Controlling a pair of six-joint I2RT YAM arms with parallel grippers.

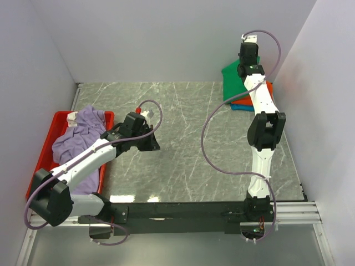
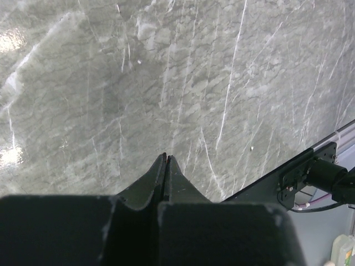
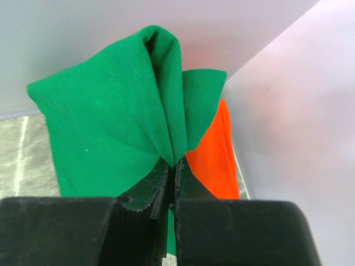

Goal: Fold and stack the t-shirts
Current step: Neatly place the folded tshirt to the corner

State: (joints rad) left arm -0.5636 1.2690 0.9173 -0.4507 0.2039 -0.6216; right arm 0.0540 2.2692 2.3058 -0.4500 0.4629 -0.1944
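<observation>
I will next carry the pinched fold of the green t-shirt with my right gripper across the part of the orange t-shirt [image 3: 218,155] that is still uncovered, toward the nearest side. Then I will open my right gripper.
A green t-shirt [image 1: 233,76] lies on top of an orange one [image 1: 246,101] and a blue one [image 1: 242,107] at the far right corner. My right gripper [image 1: 244,71] is shut on a pinched fold of the green t-shirt [image 3: 111,127] and holds it raised; the orange t-shirt [image 3: 213,158] shows beneath. A lavender t-shirt [image 1: 80,138] lies crumpled in the red tray [image 1: 47,144] at the left. My left gripper [image 1: 152,145] is shut and empty over bare table beside the tray; its fingertips [image 2: 166,158] meet in the left wrist view.
The marble tabletop [image 1: 177,144] spreads between the arms. White walls close in at the back and both sides. A black rail [image 2: 310,166] runs along the near edge.
</observation>
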